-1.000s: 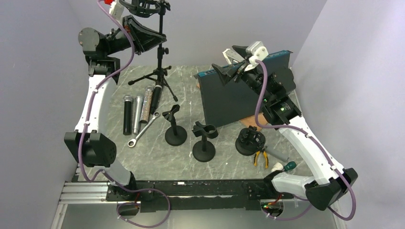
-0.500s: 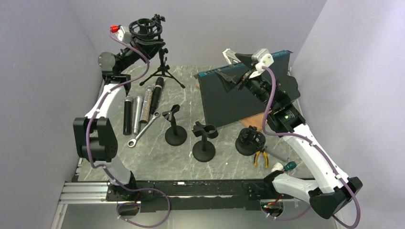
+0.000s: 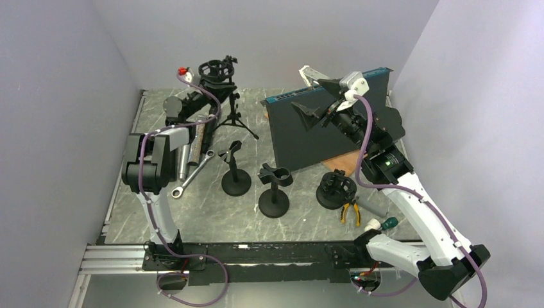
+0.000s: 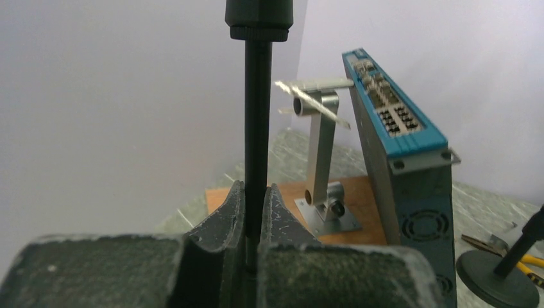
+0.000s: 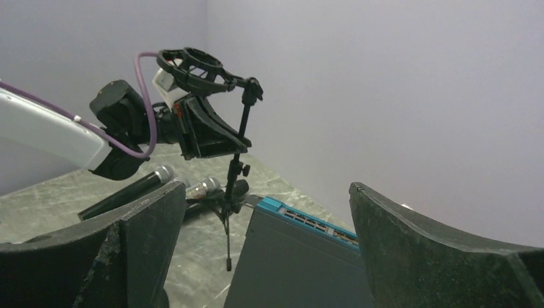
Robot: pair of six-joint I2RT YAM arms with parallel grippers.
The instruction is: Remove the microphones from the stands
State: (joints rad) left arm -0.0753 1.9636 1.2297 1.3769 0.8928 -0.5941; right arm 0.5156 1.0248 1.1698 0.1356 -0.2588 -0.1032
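Note:
I will next lower the stand in my left gripper onto bare tabletop below it, to its right in the top view, beside the blue-edged box, and release the stand's pole.
My left gripper [image 3: 217, 96] [image 4: 255, 187] is shut on the thin black pole of the tripod stand [image 3: 231, 115] [image 5: 238, 154], just below its ring-shaped shock mount [image 3: 217, 67] [image 5: 192, 64]. The ring shows nothing inside it. The stand leans slightly, legs spread over the back left of the table. Several microphones [image 3: 197, 138] [image 5: 157, 176] lie side by side on the table by the stand's feet, partly hidden by my left arm. My right gripper [image 3: 314, 93] [image 5: 266, 192] hangs open above the blue-edged box, holding nothing.
A dark rack unit with a blue edge [image 3: 314, 131] [image 4: 398, 160] stands on its side at the back right, beside a wooden board with a metal bracket [image 4: 324, 192]. Two clip stands [image 3: 235, 173] [image 3: 274, 192], a round mount [image 3: 335, 189], a wrench [image 3: 191, 176], pliers [image 3: 349, 210] and a screwdriver [image 3: 383, 223] lie nearer.
My left arm has swung right and down, carrying the tripod stand from the back left corner toward the table's middle. The right gripper shifted slightly and stays open.

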